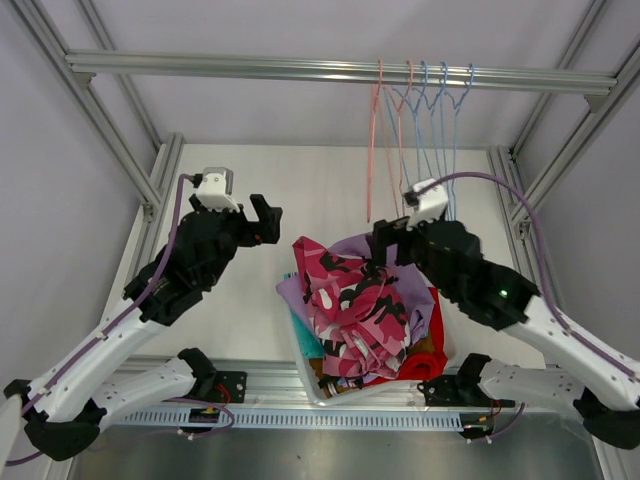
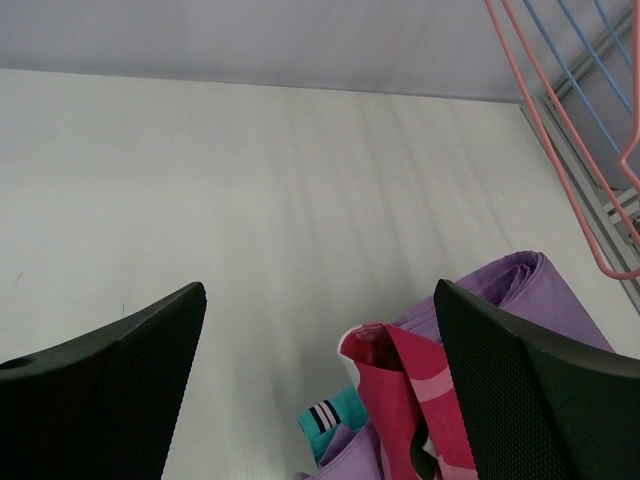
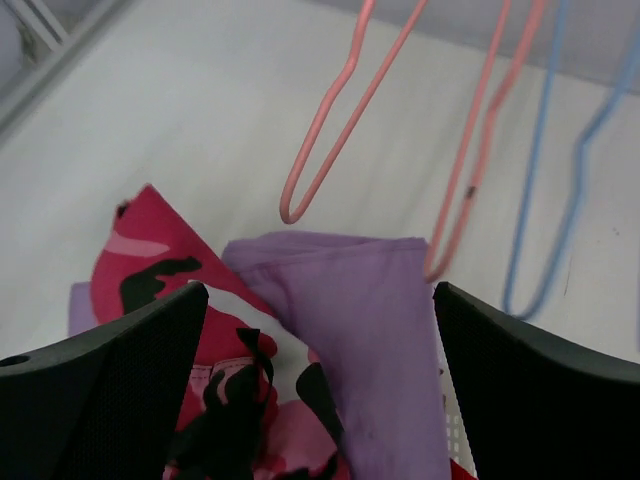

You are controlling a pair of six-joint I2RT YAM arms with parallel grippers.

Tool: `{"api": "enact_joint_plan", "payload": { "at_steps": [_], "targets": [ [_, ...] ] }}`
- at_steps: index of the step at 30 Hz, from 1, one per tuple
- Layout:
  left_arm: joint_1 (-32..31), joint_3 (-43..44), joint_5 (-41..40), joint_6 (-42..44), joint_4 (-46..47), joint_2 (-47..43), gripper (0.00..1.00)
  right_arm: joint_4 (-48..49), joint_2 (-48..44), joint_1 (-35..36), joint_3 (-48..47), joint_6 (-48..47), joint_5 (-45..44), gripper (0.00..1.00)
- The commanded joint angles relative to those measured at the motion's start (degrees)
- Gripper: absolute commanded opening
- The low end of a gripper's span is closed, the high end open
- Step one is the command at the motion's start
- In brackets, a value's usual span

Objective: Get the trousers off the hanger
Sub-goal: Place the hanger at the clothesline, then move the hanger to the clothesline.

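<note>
My right gripper will move outward and to the right in the top view next, onto the lower ends of the endmost blue hangers, because they hang bare.
The trousers lie in a heap in a white basket (image 1: pixel 308 388). The pink camouflage pair (image 1: pixel 352 300) is on top, over the lilac (image 1: pixel 418 295), red (image 1: pixel 430 345) and teal (image 1: pixel 304 338) pairs. A mustard-brown bit (image 1: pixel 338 388) shows at the front. Several pink and blue hangers (image 1: pixel 415 130) hang bare on the rail. My left gripper (image 1: pixel 266 220) is open and empty, left of the heap. My right gripper (image 1: pixel 384 243) is open and empty, just above the heap's far edge. The right wrist view shows the lilac pair (image 3: pixel 370 330) between my fingers, with nothing gripped.
The aluminium rail (image 1: pixel 300 68) crosses the top, with frame posts at both sides. In the left wrist view the camouflage pair (image 2: pixel 415 400), lilac pair (image 2: pixel 530 285) and teal pair (image 2: pixel 335 412) lie below, and a pink hanger (image 2: pixel 580 190) is at the right. Bare hangers (image 3: pixel 330 130) hang ahead of the right wrist.
</note>
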State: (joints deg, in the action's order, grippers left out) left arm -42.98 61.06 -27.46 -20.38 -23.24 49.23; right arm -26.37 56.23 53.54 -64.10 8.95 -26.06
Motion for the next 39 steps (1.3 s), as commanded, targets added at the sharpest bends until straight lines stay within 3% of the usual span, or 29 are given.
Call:
{"api": "enact_joint_plan", "payload": {
  "at_steps": [1, 3, 7, 10, 19, 33, 39],
  "targets": [
    [1.0, 1.2, 1.2, 1.2, 0.8, -0.3, 1.00, -1.9, -8.9, 0.5, -1.2, -0.4, -3.5, 0.99],
    [1.5, 1.5, 2.1, 1.2, 0.7, -0.5, 1.00, -3.4, -10.7, 0.6, -1.0, -2.0, -6.2, 1.00],
    [2.1, 1.7, 2.2, 1.1, 0.3, -0.7, 0.99, -3.7, -12.3, 0.5, 1.2, -5.5, -21.9, 1.00],
    [2.3, 1.7, 1.7, 1.3, 0.3, -0.5, 1.00, -1.3, -12.3, -0.3, 4.3, -7.5, -25.3, 1.00],
    [2.4, 2.0, 1.9, 1.3, 0.0, 1.1, 0.99, 1.1, -14.7, -12.2, 8.8, -3.4, -20.1, 1.00],
    [2.4, 2.4, 3.1, 1.1, -0.7, 2.3, 1.00, 4.0, -8.5, -19.2, 7.1, -2.9, -11.5, 0.99],
    [2.4, 2.4, 3.7, 0.9, -0.7, 2.5, 0.99, 5.1, -6.4, -21.7, 5.6, -1.9, -9.5, 0.86]
  ]
}}
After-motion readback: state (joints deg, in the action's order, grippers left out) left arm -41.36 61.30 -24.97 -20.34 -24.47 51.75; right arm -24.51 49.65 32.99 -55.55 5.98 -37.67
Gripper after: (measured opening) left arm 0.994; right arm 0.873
